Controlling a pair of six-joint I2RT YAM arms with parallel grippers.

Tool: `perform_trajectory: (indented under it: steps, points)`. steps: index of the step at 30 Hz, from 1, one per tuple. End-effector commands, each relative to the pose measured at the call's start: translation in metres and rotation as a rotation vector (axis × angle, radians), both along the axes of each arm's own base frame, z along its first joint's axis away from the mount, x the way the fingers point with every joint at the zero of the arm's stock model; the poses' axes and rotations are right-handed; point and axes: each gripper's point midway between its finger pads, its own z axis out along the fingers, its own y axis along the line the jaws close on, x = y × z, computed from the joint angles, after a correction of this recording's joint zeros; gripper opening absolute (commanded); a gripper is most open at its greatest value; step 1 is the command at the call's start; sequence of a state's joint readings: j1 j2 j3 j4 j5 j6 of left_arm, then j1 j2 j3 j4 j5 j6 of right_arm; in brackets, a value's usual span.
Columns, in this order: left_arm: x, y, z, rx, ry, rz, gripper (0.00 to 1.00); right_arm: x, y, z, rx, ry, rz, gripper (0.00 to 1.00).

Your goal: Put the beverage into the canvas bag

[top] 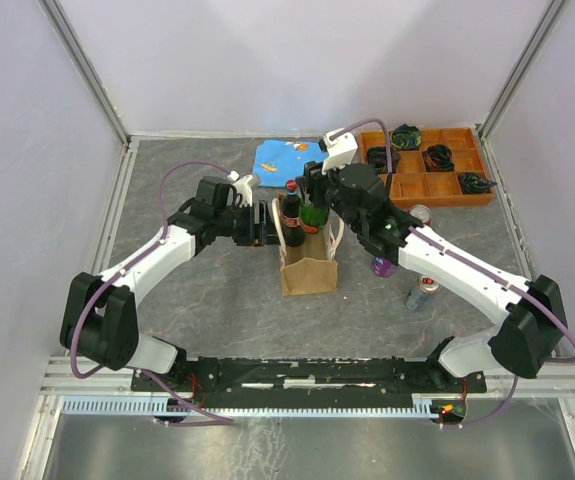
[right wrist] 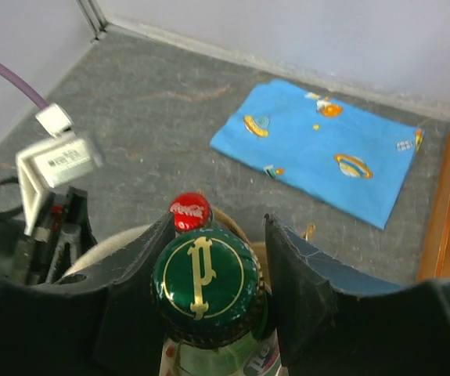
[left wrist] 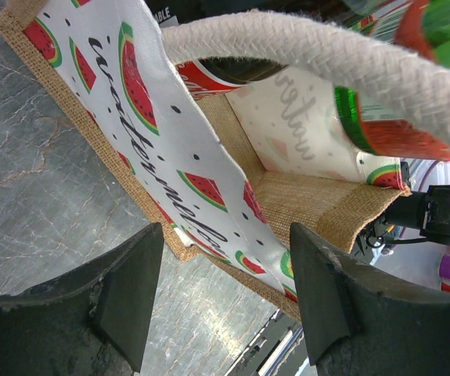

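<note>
Next, the right gripper lowers the green bottle into the bag (top: 309, 268) beside the cola bottle and releases it. The green bottle's base hangs above the bag's bottom.
The canvas bag (top: 309, 268) stands upright mid-table, with watermelon print on its side (left wrist: 154, 117) and a cream rope handle (left wrist: 303, 55). A green bottle (top: 314, 215) with a green and gold cap (right wrist: 205, 278) hangs from my right gripper at the bag's mouth. My right gripper (right wrist: 217, 274) is shut on its neck just under the cap. A cola bottle (top: 291, 208) with a red cap (right wrist: 190, 211) stands in the bag beside it. My left gripper (left wrist: 225, 298) is open at the bag's left side, nothing between its fingers.
A blue patterned cloth (top: 287, 157) lies behind the bag. A wooden compartment tray (top: 437, 201) with dark items sits at the back right. Cans stand right of the bag: a purple one (top: 381, 266), a silver one (top: 422, 292) and another (top: 420, 214).
</note>
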State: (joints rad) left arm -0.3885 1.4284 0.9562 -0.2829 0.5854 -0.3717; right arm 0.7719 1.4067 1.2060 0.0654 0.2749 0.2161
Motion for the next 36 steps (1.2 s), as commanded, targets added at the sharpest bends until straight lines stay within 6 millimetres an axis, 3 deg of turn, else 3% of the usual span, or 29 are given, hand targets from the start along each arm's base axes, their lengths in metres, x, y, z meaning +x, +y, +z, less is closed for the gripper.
perform_trajectory:
  steps: [1, 5, 16, 36]
  points:
    - [0.001, -0.003, 0.009, -0.01, -0.056, -0.051, 0.72, -0.001, -0.003, 0.062, 0.181, -0.147, -0.028, 0.0]
    - [0.0, -0.002, 0.007, -0.005, -0.048, -0.053, 0.72, 0.005, -0.001, 0.034, 0.158, -0.116, -0.045, 0.0]
    - [-0.003, 0.0, 0.004, 0.006, -0.037, -0.056, 0.72, 0.021, 0.001, -0.009, 0.118, -0.089, -0.101, 0.0]
    - [0.0, -0.002, 0.003, 0.004, -0.034, -0.06, 0.72, 0.035, 0.002, -0.067, 0.022, -0.056, -0.146, 0.0]
